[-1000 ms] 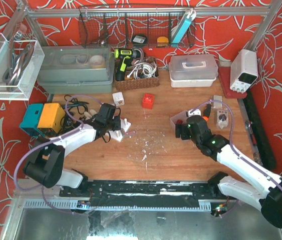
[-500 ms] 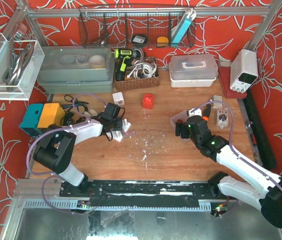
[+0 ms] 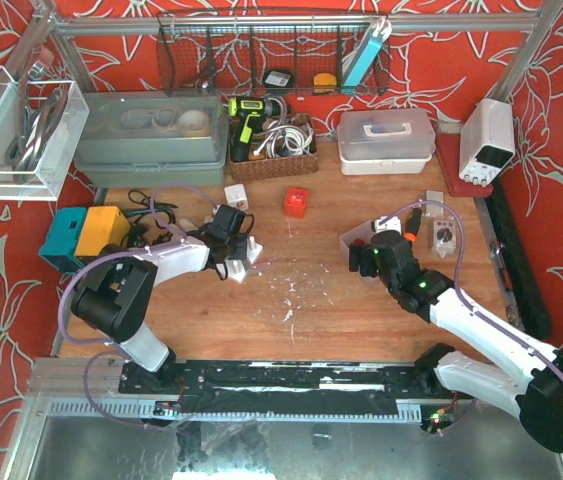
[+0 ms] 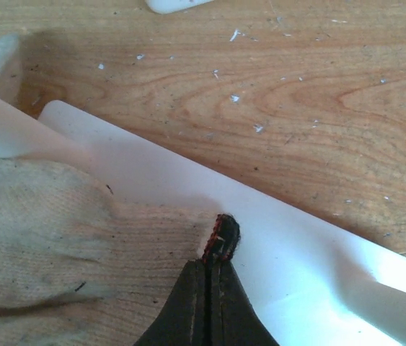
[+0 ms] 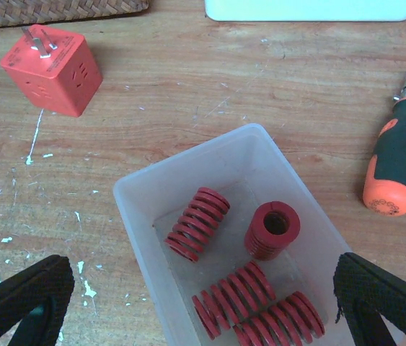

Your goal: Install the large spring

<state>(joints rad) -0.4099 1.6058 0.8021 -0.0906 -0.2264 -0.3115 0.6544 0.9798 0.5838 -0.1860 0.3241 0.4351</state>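
Note:
My left gripper lifts the beige glove next, moves it outward and drops it from above the tabletop beside the red plug, since the glove covers the white part.
Several red coil springs lie in a translucent tray: one on its side, one upright, two longer ones at the near end. My right gripper is open and empty, its fingers on either side above the tray; in the top view it hovers at the tray. My left gripper is shut, its tips gripping the cuff of a beige glove, with a small black, red-edged bit at the tips. In the top view it is at a white part.
A red cube plug lies left of the tray, an orange-and-black screwdriver to its right, and a white box behind it. The beige glove lies over the white part. Cables and a yellow-and-teal box are at far left.
My left arm has swung its elbow in, and its gripper has shifted slightly right on the white part. My right gripper has edged a little towards the tray.

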